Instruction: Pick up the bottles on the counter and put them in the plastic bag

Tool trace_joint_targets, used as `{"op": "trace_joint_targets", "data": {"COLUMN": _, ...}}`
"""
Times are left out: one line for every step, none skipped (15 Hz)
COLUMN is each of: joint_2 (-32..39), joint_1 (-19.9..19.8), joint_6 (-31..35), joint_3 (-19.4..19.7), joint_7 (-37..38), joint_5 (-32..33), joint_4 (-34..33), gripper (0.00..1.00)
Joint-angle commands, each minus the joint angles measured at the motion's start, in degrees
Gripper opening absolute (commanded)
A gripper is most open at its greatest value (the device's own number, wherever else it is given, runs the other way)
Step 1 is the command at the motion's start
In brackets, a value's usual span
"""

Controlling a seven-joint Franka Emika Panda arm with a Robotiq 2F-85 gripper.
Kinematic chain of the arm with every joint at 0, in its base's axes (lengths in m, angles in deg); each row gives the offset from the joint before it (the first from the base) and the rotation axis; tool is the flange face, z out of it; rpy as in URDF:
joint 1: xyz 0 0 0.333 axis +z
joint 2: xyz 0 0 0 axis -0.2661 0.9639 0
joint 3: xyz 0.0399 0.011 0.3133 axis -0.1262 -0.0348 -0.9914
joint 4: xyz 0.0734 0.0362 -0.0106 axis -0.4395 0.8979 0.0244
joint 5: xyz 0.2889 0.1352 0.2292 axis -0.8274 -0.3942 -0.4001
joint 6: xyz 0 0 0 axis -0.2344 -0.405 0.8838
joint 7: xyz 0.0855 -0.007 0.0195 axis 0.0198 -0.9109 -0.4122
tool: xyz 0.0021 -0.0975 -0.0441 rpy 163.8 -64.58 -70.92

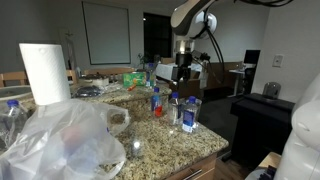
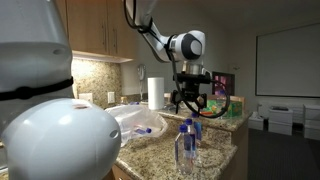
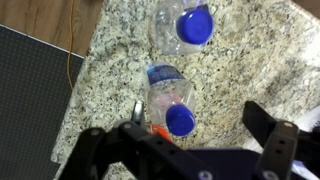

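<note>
The cap lies just below my gripper, between its spread fingers. Next, my gripper goes down and a little outward onto the bottle's top and closes around the blue cap [image 3: 180,120].
Three clear bottles with blue caps stand near the counter's [image 1: 140,135] front corner: bottle [image 1: 156,100], bottle [image 1: 175,108] and bottle [image 1: 190,113]. They also show as a cluster of bottles [image 2: 186,145]. My gripper [image 1: 182,72] [image 2: 190,101] hangs open just above them. From the wrist, the gripper [image 3: 185,135] is over one bottle [image 3: 170,100], whose blue cap lies between the spread fingers, just below them. A second bottle [image 3: 185,25] stands farther on. The crinkled plastic bag [image 1: 65,140] [image 2: 135,122] lies on the counter beside the bottles.
A tall white paper towel roll [image 1: 43,72] [image 2: 155,92] stands behind the bag. The counter edge [image 3: 85,80] drops to a dark floor mat [image 3: 30,95]. Something orange [image 3: 158,130] sits by the nearer bottle. A large white rounded body [image 2: 50,140] fills the foreground.
</note>
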Motion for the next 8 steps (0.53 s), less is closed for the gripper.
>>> {"op": "trace_joint_targets", "data": {"joint_2": -2.15, "joint_1": 0.69, "joint_6": 8.57, "joint_3": -0.24, "joint_7": 2.08, "joint_5": -1.53, "joint_4": 5.52, "gripper": 1.0}}
{"op": "trace_joint_targets", "data": {"joint_2": -1.83, "joint_1": 0.83, "joint_6": 10.47, "joint_3": -0.39, "joint_7": 2.19, "joint_5": -1.58, "joint_4": 6.03, "gripper": 1.0}}
{"op": "trace_joint_targets", "data": {"joint_2": -1.38, "joint_1": 1.06, "joint_6": 11.76, "joint_3": -0.51, "joint_7": 2.06, "joint_5": -1.72, "joint_4": 6.24, "gripper": 1.0}}
{"op": "trace_joint_targets", "data": {"joint_2": -1.11, "joint_1": 1.34, "joint_6": 12.9, "joint_3": -0.66, "joint_7": 2.05, "joint_5": -1.69, "joint_4": 6.54, "gripper": 1.0}}
{"op": "trace_joint_targets", "data": {"joint_2": -1.03, "joint_1": 1.7, "joint_6": 13.69, "joint_3": -0.72, "joint_7": 2.02, "joint_5": -1.82, "joint_4": 6.76, "gripper": 1.0}}
{"op": "trace_joint_targets", "data": {"joint_2": -0.92, "joint_1": 2.03, "joint_6": 14.37, "joint_3": -0.83, "joint_7": 2.0, "joint_5": -1.86, "joint_4": 6.92, "gripper": 0.89}}
{"op": "trace_joint_targets", "data": {"joint_2": -0.81, "joint_1": 2.33, "joint_6": 14.83, "joint_3": -0.91, "joint_7": 1.99, "joint_5": -1.76, "joint_4": 6.96, "gripper": 0.74}}
{"op": "trace_joint_targets", "data": {"joint_2": -0.64, "joint_1": 2.56, "joint_6": 15.16, "joint_3": -0.94, "joint_7": 1.88, "joint_5": -1.73, "joint_4": 6.86, "gripper": 0.67}}
